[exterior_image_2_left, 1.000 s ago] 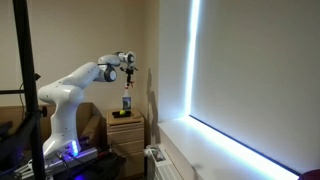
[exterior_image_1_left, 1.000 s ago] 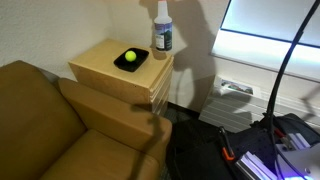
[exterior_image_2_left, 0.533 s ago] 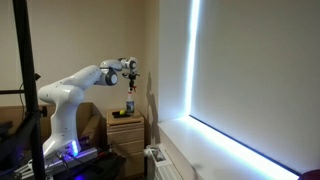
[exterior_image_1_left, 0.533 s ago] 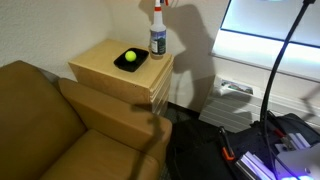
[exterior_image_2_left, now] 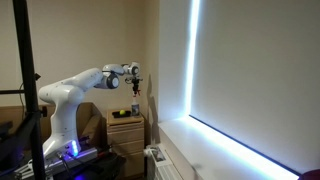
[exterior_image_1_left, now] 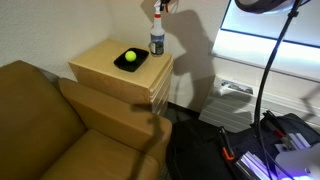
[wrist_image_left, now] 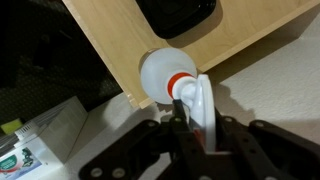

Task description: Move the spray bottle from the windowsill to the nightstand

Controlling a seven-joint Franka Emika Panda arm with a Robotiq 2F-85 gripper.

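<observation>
The upright bottle comes down slightly next, its base seats on the nightstand's corner below, and the spray head then comes free of my gripper.
The spray bottle stands upright at the far corner of the tan nightstand, its base at the top surface. My gripper is right above it, shut on the spray head. In the wrist view my fingers clamp the white and red head, and the bottle sits over the nightstand's corner. The other exterior view shows the gripper with the bottle hanging below it down to the nightstand. The white windowsill runs under the bright window.
A yellow-green ball lies in a black tray on the nightstand next to the bottle. A brown sofa adjoins the nightstand. A white radiator unit and cables and equipment are beside it.
The gripper has carried the bottle down and as far sideways, from a little above the nightstand to its top. In the last half second it kept moving sideways.
</observation>
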